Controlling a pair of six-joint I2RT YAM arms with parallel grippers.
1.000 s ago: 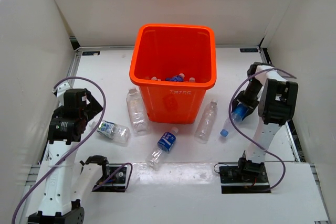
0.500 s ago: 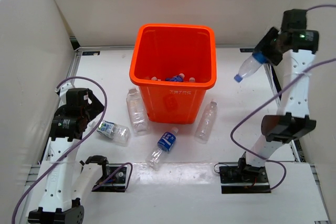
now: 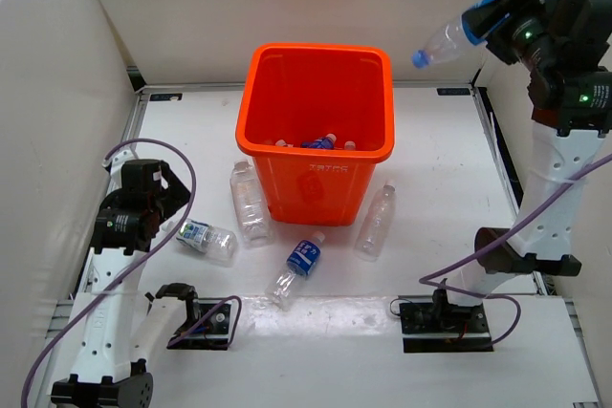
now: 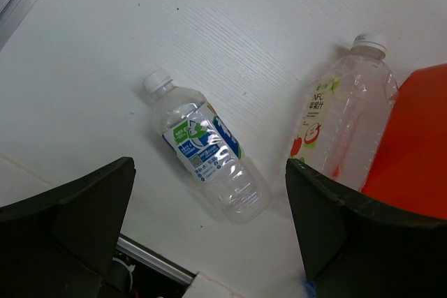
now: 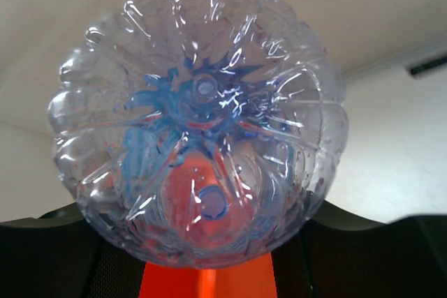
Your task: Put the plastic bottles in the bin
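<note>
The right gripper swings to the left in the top view over the bin's opening [image 3: 320,100] next, tilting the bottle downward, and then releases it.
The orange bin [image 3: 316,183] stands at the table's middle with several plastic bottles [image 3: 320,142] inside. My right gripper [image 3: 492,16] is high at the back right, shut on a clear blue-capped bottle [image 3: 448,41] that points cap-first toward the bin. The right wrist view shows this bottle's base [image 5: 199,123] with the bin [image 5: 202,280] beyond it. My left gripper [image 3: 167,209] hangs open over a blue-labelled bottle [image 4: 206,148] lying left of the bin, and does not touch it. An apple-labelled bottle [image 4: 346,127] lies against the bin's left wall [image 4: 412,144].
A blue-labelled bottle [image 3: 298,265] lies in front of the bin and an unlabelled one [image 3: 375,222] at its right front corner. White walls close the table at left, back and right. Both arm bases [image 3: 445,317] sit at the near edge.
My right arm has lifted its bottle from low at the table's right side to high at the back right, swinging the cap toward the bin. The left arm has hardly moved.
</note>
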